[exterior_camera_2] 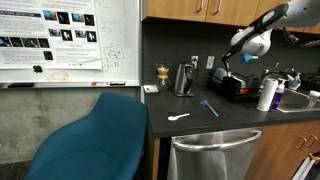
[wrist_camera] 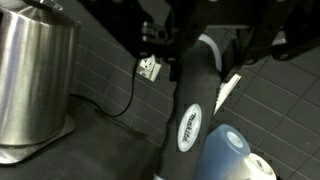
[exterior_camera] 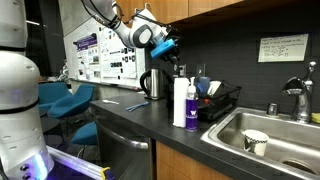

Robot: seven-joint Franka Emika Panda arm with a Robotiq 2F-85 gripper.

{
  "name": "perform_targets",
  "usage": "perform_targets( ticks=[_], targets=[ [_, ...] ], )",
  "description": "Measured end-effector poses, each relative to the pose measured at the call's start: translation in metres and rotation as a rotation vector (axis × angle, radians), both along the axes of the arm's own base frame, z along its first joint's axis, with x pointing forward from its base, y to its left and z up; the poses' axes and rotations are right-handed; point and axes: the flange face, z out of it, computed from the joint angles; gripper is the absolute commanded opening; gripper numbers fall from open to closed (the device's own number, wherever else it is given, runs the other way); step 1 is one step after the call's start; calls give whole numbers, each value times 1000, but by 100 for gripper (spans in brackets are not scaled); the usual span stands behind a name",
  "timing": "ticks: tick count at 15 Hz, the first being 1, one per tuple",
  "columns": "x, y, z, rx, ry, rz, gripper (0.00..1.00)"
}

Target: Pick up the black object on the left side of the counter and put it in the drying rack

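Observation:
I need to lower the black object slightly into the drying rack (exterior_camera_2: pixel 233 86) beside the blue cup and let go, as its lower end already hangs over the rack.
My gripper (wrist_camera: pixel 208 30) comes in from the top of the wrist view and is shut on the black object (wrist_camera: pixel 192 105), a long dark thing with a grey band and small white lettering, hanging below the jaws. In both exterior views the gripper (exterior_camera: pixel 167 48) (exterior_camera_2: pixel 238 48) holds it in the air above the dark counter (exterior_camera: pixel 120 110), between the steel kettle (exterior_camera: pixel 152 83) and the black wire drying rack (exterior_camera: pixel 218 100). The rack also shows in an exterior view (exterior_camera_2: pixel 236 88), just below the gripper. The object's lower end shows dark under the gripper (exterior_camera: pixel 172 63).
The kettle (wrist_camera: pixel 35 75) is close on the left in the wrist view, with a wall outlet (wrist_camera: pixel 150 68) and cord behind. A blue cup (wrist_camera: pixel 226 150) is below. A white paper towel roll (exterior_camera: pixel 180 100) stands by the rack. A steel sink (exterior_camera: pixel 285 150) holds a cup. A blue flat item (exterior_camera_2: pixel 210 108) and a white spoon (exterior_camera_2: pixel 178 117) lie on the counter.

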Motion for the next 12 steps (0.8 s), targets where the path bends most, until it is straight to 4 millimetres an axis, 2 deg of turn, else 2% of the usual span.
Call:
perform_targets(
  ticks=[6, 12],
  targets=[
    [-3, -12, -13, 1, 11, -27, 18],
    [-1, -12, -24, 33, 13, -43, 18]
  ],
)
